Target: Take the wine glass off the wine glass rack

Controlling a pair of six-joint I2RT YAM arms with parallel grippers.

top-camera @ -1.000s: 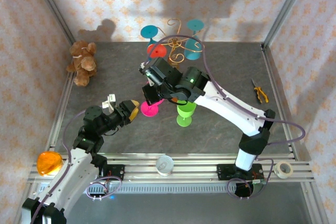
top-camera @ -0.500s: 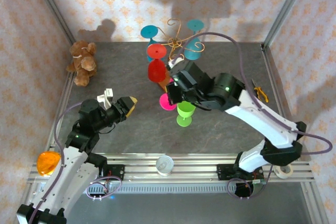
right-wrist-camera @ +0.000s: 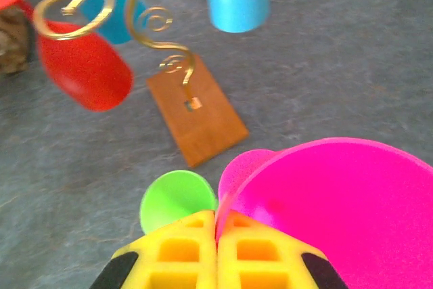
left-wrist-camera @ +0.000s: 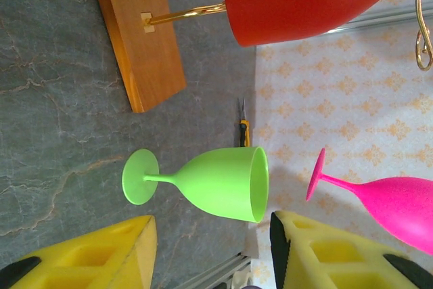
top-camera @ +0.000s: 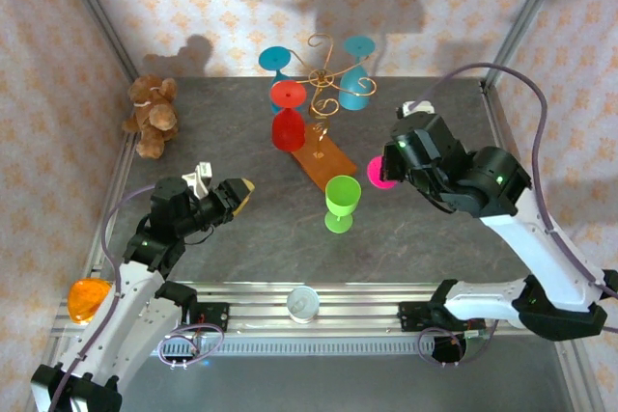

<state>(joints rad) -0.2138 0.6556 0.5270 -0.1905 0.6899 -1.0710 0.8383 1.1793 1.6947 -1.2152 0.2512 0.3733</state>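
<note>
I should next lower the pink wine glass foot first with my right gripper onto the clear tabletop beside the green glass, then let go of the pink wine glass's rim. The clear tabletop is below my right gripper.
The wine glass rack (top-camera: pixel 323 79) is a gold wire stand on a brown wooden base (top-camera: pixel 325 158) at the back middle of the table. A red glass (top-camera: pixel 287 129) and two blue glasses (top-camera: pixel 357 91) hang on it. My right gripper (top-camera: pixel 396 167) is shut on a pink wine glass (top-camera: pixel 380 172), held in the air to the right of the rack and apart from it. In the right wrist view the pink wine glass (right-wrist-camera: pixel 338 201) sits against my shut fingers (right-wrist-camera: pixel 189 248). My left gripper (top-camera: pixel 237 196) is open and holds nothing. It faces a green glass (left-wrist-camera: pixel 216 181).
The green glass (top-camera: pixel 342 202) stands upright on the table in front of the rack base. A teddy bear (top-camera: pixel 152 115) lies at the back left. A tape roll (top-camera: pixel 304 303) sits on the front rail. Yellow-handled pliers (left-wrist-camera: pixel 243 130) lie far right.
My right gripper has carried the pink glass from the rack's left front across to the right of the rack. The left gripper has stayed about where it was.
</note>
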